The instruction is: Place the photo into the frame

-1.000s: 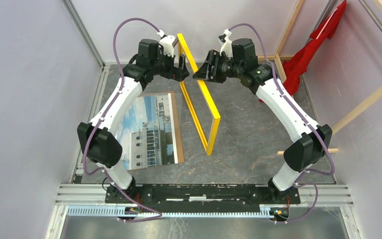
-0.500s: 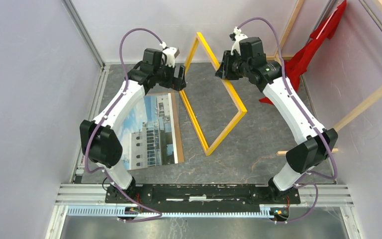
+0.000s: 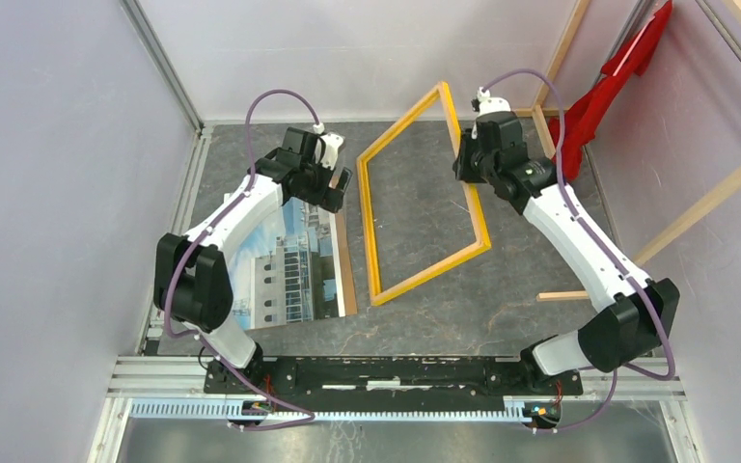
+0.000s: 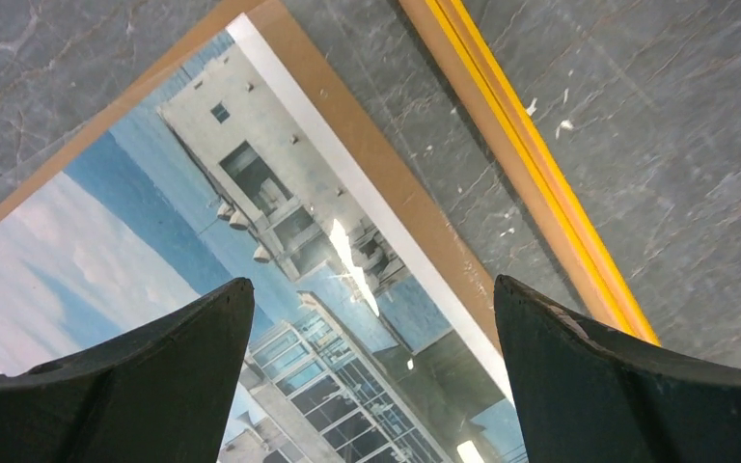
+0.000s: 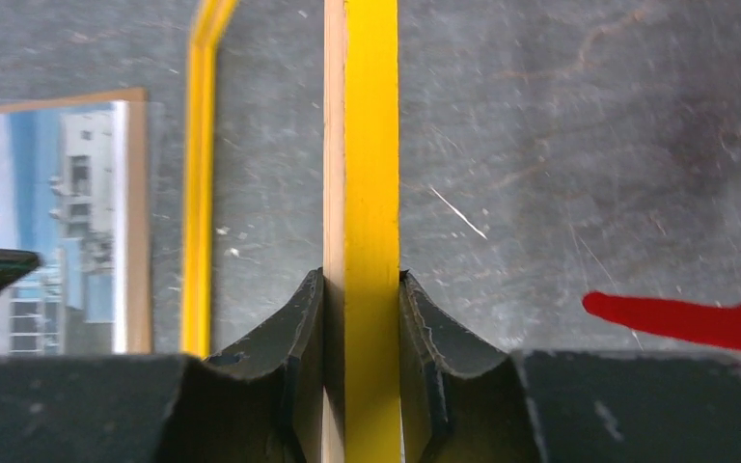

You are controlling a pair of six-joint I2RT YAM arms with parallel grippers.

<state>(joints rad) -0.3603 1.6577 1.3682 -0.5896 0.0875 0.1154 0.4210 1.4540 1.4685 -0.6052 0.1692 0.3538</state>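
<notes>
The right gripper will lower the raised bar away from the photo (image 3: 285, 256) and onto the bare tabletop to let go of it, because that place is below the gripper.
The photo (image 3: 285, 256) of a white building against blue sky lies face up on a brown backing sheet (image 3: 346, 260) at the table's left. The yellow frame (image 3: 432, 271) is tilted. Its left rail (image 4: 531, 164) rests on the table beside the backing sheet, and its right rail (image 5: 371, 145) is raised. My right gripper (image 3: 470, 169) is shut on that raised rail, one finger on each side of it (image 5: 362, 280). My left gripper (image 3: 333, 188) hangs open over the photo's far right corner (image 4: 371, 285), holding nothing.
Bare wooden beams (image 3: 714, 193) and a red cloth (image 3: 627, 58) stand at the back right; the cloth's tip (image 5: 695, 318) shows near the held rail. A short wooden stick (image 3: 560, 294) lies by the right arm. Enclosure walls close in on both sides.
The frame has swung down from standing on edge to a low tilt. My right gripper closed on its rail and moved right. My left gripper drew back over the photo, still open.
</notes>
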